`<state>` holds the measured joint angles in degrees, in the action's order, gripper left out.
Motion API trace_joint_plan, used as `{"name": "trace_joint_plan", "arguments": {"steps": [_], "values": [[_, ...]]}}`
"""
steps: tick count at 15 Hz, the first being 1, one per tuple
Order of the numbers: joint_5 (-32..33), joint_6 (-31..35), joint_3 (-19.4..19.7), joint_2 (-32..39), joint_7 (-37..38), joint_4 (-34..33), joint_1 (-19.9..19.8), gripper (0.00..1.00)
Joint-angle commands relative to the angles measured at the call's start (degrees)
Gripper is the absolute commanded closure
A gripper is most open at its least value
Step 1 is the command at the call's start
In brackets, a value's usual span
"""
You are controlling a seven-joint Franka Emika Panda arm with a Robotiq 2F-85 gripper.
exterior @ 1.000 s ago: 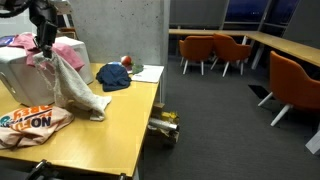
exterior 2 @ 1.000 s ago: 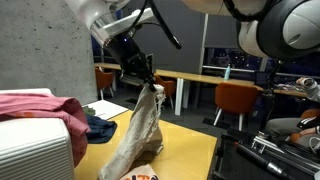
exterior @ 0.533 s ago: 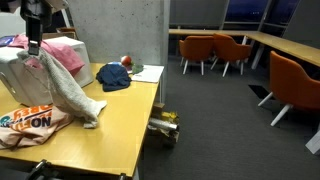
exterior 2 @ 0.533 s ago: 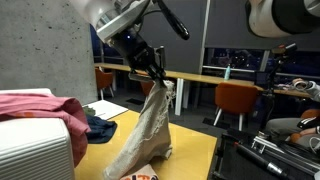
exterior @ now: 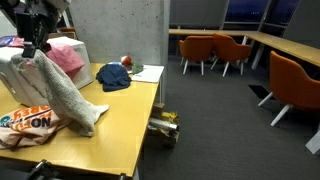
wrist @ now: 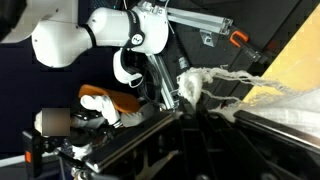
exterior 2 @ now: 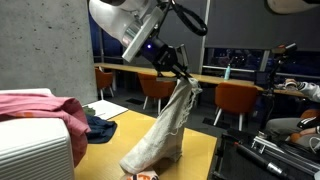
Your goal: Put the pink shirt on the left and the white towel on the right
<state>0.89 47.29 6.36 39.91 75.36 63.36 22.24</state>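
I will next carry the towel's corner with my gripper away from the white box [exterior: 20, 75] and down onto the bare yellow table to let go of it, because that part of the table is clear.
My gripper [exterior: 37, 50] is shut on the top of the white towel [exterior: 68, 96] and holds it up above the yellow table [exterior: 125, 120]. The towel hangs down and its lower end rests on the table top. In an exterior view the gripper [exterior 2: 184, 77] holds the towel [exterior 2: 163, 135] the same way. In the wrist view the towel's frayed edge [wrist: 196, 84] sits bunched between the dark jaws of the gripper [wrist: 188, 112]. The pink shirt [exterior: 66, 55] lies on a white box [exterior: 20, 75], and also shows in an exterior view [exterior 2: 35, 106].
A light shirt with orange print [exterior: 30, 124] lies at the table's near end. A dark blue cloth [exterior: 113, 77], a red object [exterior: 126, 62] and a paper sheet [exterior: 147, 72] lie at the far end. Orange chairs [exterior: 296, 85] stand beyond the table.
My gripper has carried the towel along the table, away from the pink shirt and box. The towel's lower end has dragged along the table top with it.
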Motion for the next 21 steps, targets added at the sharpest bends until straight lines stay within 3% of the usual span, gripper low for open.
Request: {"name": "trace_joint_plan", "arguments": {"steps": [1,2,5,10,17,21], "values": [[1.42,2.66,3.16,-8.25,7.96,14.17,0.92,0.99],[3.04,2.85,1.14,-9.66,10.72,16.74,-0.92,0.99],[8.51,6.81,0.89,-13.92,14.83,25.50,-2.42,0.99],[19.58,16.84,-0.19,-19.11,15.22,41.10,-7.43,0.99],[37.33,45.26,1.72,-25.11,22.00,64.38,-16.81,0.97],[42.84,59.81,1.88,-23.52,29.41,67.37,-21.12,0.99]]}}
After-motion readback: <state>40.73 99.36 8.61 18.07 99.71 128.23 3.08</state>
